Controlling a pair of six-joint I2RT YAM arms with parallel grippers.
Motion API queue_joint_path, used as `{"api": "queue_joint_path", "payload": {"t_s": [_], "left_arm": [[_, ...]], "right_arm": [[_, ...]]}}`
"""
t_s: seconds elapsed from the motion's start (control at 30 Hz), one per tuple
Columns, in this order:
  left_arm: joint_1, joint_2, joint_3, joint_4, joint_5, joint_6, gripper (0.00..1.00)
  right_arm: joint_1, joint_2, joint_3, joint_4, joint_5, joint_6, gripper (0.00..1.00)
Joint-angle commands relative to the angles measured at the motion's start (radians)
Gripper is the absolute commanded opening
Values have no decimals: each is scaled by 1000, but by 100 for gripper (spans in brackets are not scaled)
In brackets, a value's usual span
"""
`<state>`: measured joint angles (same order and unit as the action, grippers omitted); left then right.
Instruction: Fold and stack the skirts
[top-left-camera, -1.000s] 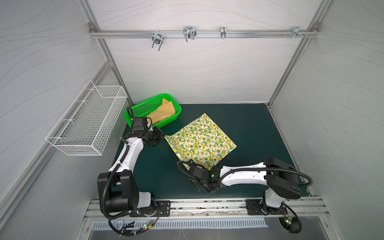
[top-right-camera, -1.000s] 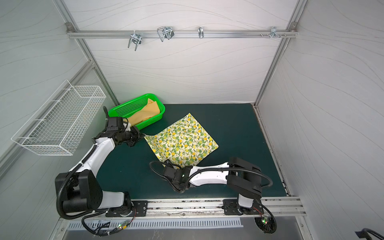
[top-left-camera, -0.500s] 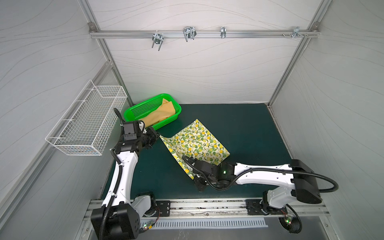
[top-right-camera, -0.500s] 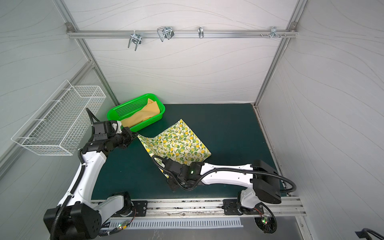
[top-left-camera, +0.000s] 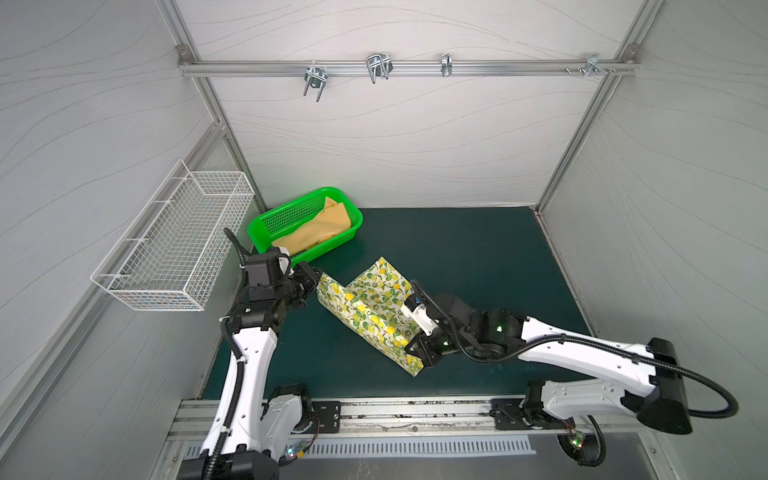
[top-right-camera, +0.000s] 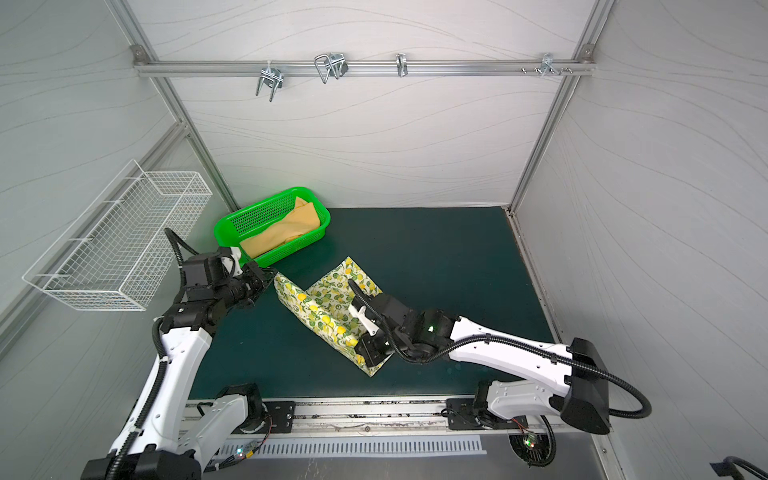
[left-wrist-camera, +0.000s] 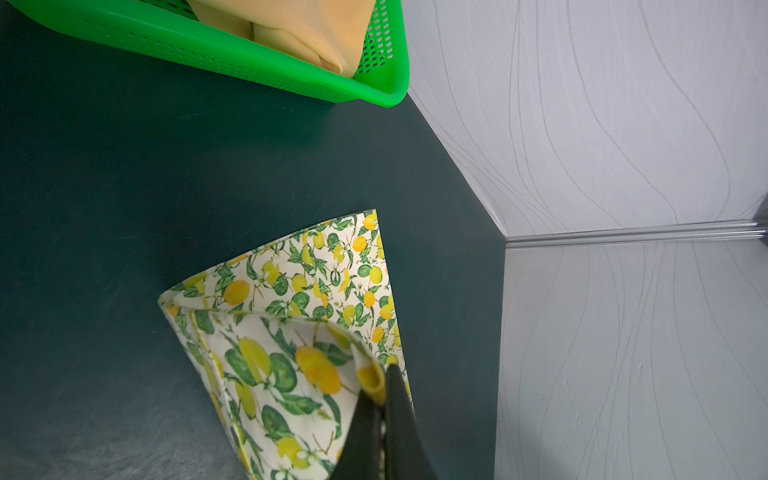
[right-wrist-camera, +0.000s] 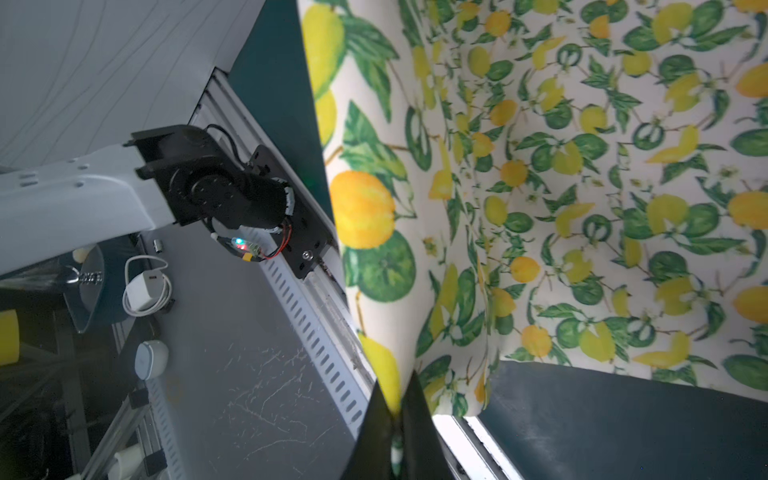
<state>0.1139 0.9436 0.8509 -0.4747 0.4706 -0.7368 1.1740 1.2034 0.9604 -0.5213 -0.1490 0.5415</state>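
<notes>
My left gripper should move outward and down to the skirt's far corner (top-left-camera: 381, 262) next and let go of its held corner of the skirt there. That part of the skirt lies uncovered on the mat (top-left-camera: 478, 257).
The lemon-print cloth (top-left-camera: 370, 309) (top-right-camera: 322, 307) is lifted off the dark green mat (top-left-camera: 478, 257), hanging between my two grippers, its far corner still on the mat. My left gripper (top-left-camera: 316, 277) (left-wrist-camera: 380, 388) is shut on the cloth's left corner. My right gripper (top-left-camera: 413, 356) (right-wrist-camera: 399, 405) is shut on its near corner. The lemon-print cloth (left-wrist-camera: 299, 316) (right-wrist-camera: 561, 187) fills much of the right wrist view. The mustard yellow cloth (top-left-camera: 318, 230) (top-right-camera: 282, 232) (left-wrist-camera: 299, 25) lies crumpled in the green basket (top-left-camera: 266, 226) at the back left.
A white wire basket (top-left-camera: 174, 245) hangs on the left wall. A rail with metal hooks (top-left-camera: 376, 68) runs across the back wall. The arms' mounting rail (top-left-camera: 374, 413) lines the mat's front edge.
Both grippers have lifted their corners of the lemon-print cloth and carried them over it. It has gone from lying flat to a raised, half-folded sheet. The right arm has stretched out from its base.
</notes>
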Motion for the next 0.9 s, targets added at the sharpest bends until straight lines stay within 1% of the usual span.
{"api": "queue_joint_path", "payload": {"t_s": [0.0, 0.13, 0.33, 0.53, 0.87], "left_arm": [[-52, 53, 27, 115, -47, -31, 0], [-124, 162, 80, 175, -93, -54, 0], [-195, 365, 190, 217, -94, -59, 0], [-237, 534, 253, 264, -87, -67, 0], [-274, 748, 343, 277, -63, -56, 0]], "right_arm": [[-60, -15, -27, -54, -60, -14, 6], [-120, 6, -38, -67, -71, -22, 6], [-179, 23, -68, -64, -85, -11, 6], [-258, 30, -115, -39, -117, -9, 7], [-372, 99, -167, 9, -167, -5, 10]]}}
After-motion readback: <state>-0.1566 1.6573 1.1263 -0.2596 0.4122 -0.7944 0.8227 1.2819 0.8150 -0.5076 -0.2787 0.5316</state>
